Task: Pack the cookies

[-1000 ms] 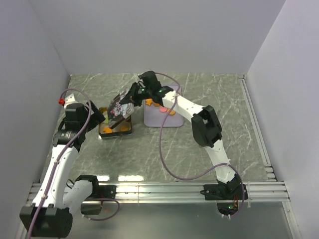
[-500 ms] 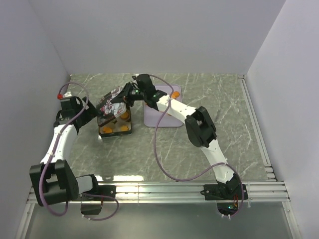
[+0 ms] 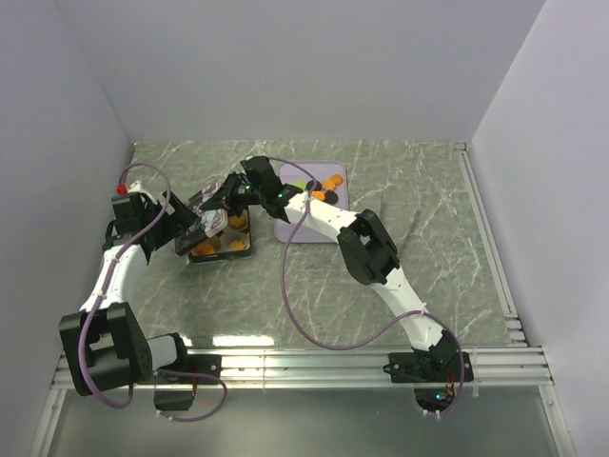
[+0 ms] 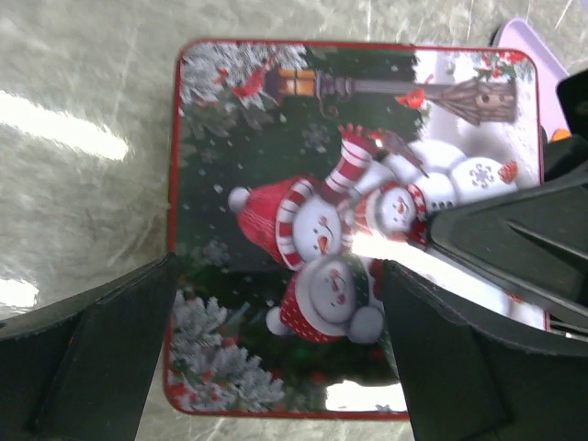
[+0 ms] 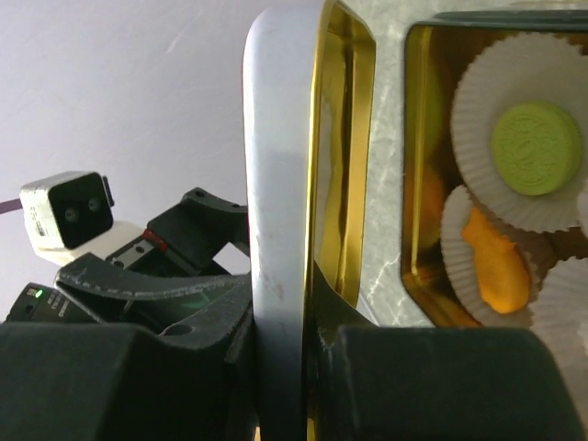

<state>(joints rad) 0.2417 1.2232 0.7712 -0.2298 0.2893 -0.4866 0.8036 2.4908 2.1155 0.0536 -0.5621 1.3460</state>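
The open tin (image 5: 535, 220) is below my right gripper, to its right in the wrist view. My gripper will next lower toward the tin and release the lid's rim (image 5: 280, 184).
A square tin (image 3: 222, 252) holds orange cookies (image 3: 234, 244). In the right wrist view they sit in white paper cups: a lime green cookie (image 5: 536, 135) and an orange one (image 5: 494, 257). My right gripper (image 3: 235, 190) is shut on the edge of the tin's snowman lid (image 3: 207, 217) and holds it tilted over the tin; its grip shows close up (image 5: 285, 349) on the lid's rim (image 5: 280, 184). My left gripper (image 3: 184, 227) is open at the lid's left edge. In its own view the left gripper (image 4: 280, 268) straddles the lid (image 4: 312, 184) without gripping it.
A purple tray (image 3: 309, 228) lies right of the tin, with loose orange, green and black cookies (image 3: 322, 184) at its far end. Its corner shows in the left wrist view (image 4: 528, 41). Grey walls stand close on the left and behind.
My right gripper has carried the lid left and lower, over the tin. My left arm has sunk lower, its open gripper staying left of the tin as the lid came to it.
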